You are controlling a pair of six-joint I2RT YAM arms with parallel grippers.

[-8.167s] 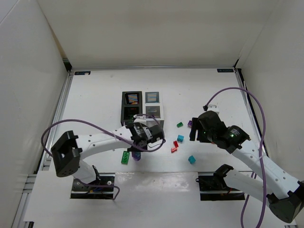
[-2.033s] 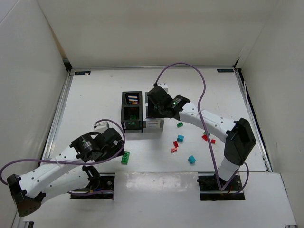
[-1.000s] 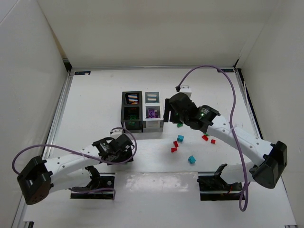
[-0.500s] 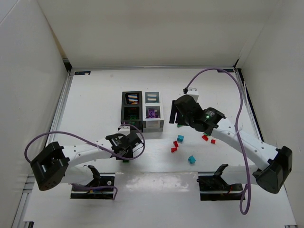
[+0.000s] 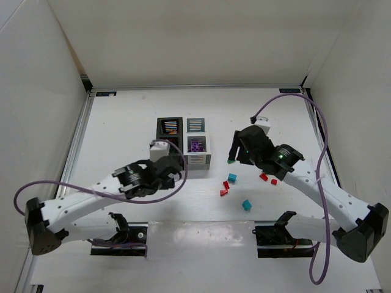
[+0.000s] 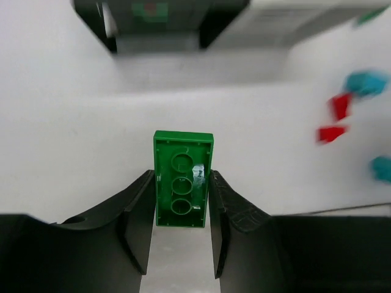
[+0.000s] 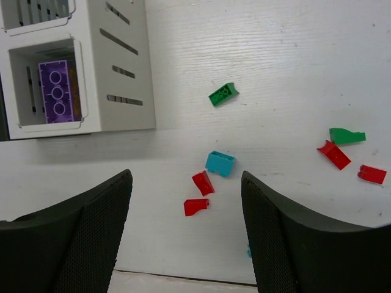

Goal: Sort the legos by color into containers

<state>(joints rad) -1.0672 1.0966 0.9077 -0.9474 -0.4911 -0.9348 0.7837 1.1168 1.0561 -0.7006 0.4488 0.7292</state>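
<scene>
The near black bin [image 6: 159, 13] already has green showing inside it, so my left gripper will next move the green lego outward over that bin and then open.
My left gripper [image 6: 181, 183] is shut on a green lego [image 6: 182, 179], held by its long sides with the hollow underside facing the camera, above the table just short of the containers [image 5: 183, 143]. From above, the left gripper [image 5: 171, 170] sits by the near black bin. My right gripper [image 7: 186, 178] hangs open over a teal lego [image 7: 220, 163] and two red legos [image 7: 202, 182], right of the bins. A purple lego [image 7: 56, 93] lies in the near white bin [image 7: 122, 73]. A small green lego [image 5: 231, 161] lies beside the right gripper [image 5: 239, 151].
More loose pieces lie right of the bins: a teal one [image 5: 246, 204] near the front, two red ones [image 5: 263, 177], and a green wedge [image 7: 347, 135]. The far black bin [image 5: 169, 126] holds a red piece with a flower print. White walls enclose the table.
The left gripper shut on the green lego near the front edge and carried it up toward the bins. The right arm drew back from the bins to the right, jaws still open.
</scene>
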